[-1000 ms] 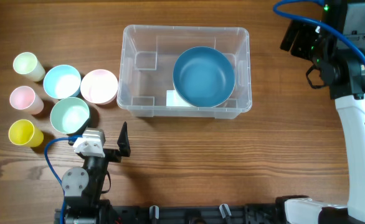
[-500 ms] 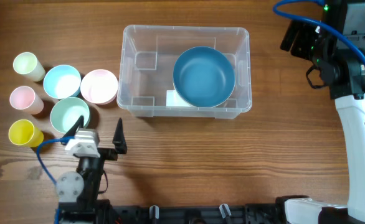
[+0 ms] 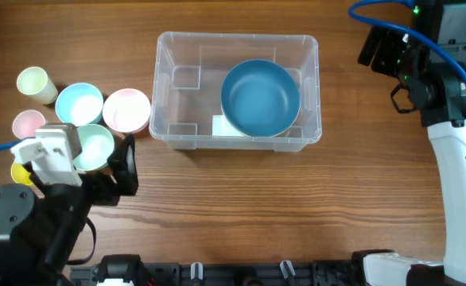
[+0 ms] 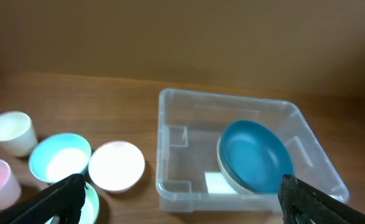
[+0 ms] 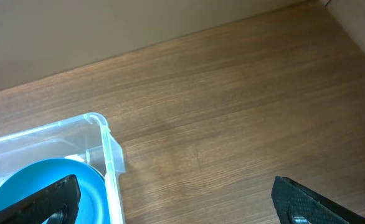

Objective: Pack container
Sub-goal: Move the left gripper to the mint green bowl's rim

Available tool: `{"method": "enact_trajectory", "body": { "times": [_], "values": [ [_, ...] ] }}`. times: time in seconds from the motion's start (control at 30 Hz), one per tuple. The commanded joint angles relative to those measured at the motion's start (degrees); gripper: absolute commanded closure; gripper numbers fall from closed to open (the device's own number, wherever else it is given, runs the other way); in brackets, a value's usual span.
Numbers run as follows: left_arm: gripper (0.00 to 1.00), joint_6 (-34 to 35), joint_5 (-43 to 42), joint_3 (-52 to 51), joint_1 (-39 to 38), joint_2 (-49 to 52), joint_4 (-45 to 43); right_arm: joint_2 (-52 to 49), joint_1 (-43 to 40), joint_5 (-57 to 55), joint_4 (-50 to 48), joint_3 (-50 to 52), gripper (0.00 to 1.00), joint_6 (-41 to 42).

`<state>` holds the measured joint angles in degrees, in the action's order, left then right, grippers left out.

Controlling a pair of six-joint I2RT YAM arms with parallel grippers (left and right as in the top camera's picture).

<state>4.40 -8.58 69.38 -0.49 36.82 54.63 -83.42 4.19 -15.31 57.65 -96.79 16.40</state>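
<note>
Next, my left gripper tilts downward and descends onto the mint bowl's near rim (image 3: 91, 168), which lies below it, since other bowls crowd the mint bowl's far side.
The container (image 3: 163, 87), a clear plastic bin, stands at the table's far middle with a dark blue bowl (image 3: 260, 97) in its right half. The left wrist view shows the container (image 4: 170, 186) with the blue bowl (image 4: 255, 155) and a white label (image 4: 217, 182) on its base. My left gripper (image 3: 106, 163) hovers open and empty above the mint bowl (image 3: 90, 147), left of the container. My right gripper (image 3: 384, 48) hangs open and empty beyond the container's right end. The right wrist view shows the container's corner (image 5: 104, 134).
Left of the container sit a light blue bowl (image 3: 79, 104) and a pale pink bowl (image 3: 126, 110). Further left stand a pale green cup (image 3: 36, 83), a pink cup (image 3: 28, 125) and a yellow cup (image 3: 17, 171), partly hidden by my left arm. The right arm's white link (image 3: 460, 183) runs along the right edge.
My left arm has risen and swung left from the front edge, and its gripper now sits over the mint bowl. The right arm has not moved.
</note>
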Motion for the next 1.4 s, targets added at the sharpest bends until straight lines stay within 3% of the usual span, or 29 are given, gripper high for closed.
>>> {"method": "enact_trajectory", "body": {
  "times": [0.0,0.13,0.23,0.4,0.63,0.77,0.87,0.97,1.07,1.37],
  "values": [
    [0.00,10.01,8.09,-0.48,-0.35,0.44,4.31,-0.61,-0.09,-0.74,-0.15,-0.81,0.00,0.17],
    [0.01,31.32,29.94,-3.23,-0.35,0.76,11.76,-0.59,-0.09,-0.74,-0.15,-0.81,0.00,0.17],
    [0.00,40.11,31.65,-9.88,-0.35,0.94,12.48,-0.59,-0.09,-0.74,-0.15,-0.81,0.00,0.17],
    [0.00,45.83,32.06,-18.99,-0.02,3.45,7.26,-0.59,-0.09,-0.74,-0.13,-0.81,0.00,0.17],
    [0.00,45.53,29.09,-20.02,8.63,15.58,1.11,-0.61,-0.09,-0.74,-0.15,-0.81,0.00,0.20],
    [0.00,37.81,16.74,-20.02,17.92,23.82,-2.97,-0.61,-0.09,-0.74,-0.15,-0.81,0.00,0.17],
    [0.01,33.11,12.70,-20.02,23.04,27.45,-4.66,-0.61,-0.09,-0.74,-0.15,-0.81,0.00,0.20],
    [0.11,28.02,8.90,-20.02,26.58,29.20,-6.38,-0.61,-0.09,-0.74,-0.15,-0.81,0.00,0.20],
    [0.15,27.19,5.40,-20.04,27.39,30.34,-8.20,-0.61,-0.09,-0.74,-0.15,-0.81,0.00,0.17],
    [0.12,27.54,5.40,-22.08,27.39,34.23,-11.85,-0.61,-0.09,-0.76,-0.15,-0.81,0.00,0.20]
  ]
}}
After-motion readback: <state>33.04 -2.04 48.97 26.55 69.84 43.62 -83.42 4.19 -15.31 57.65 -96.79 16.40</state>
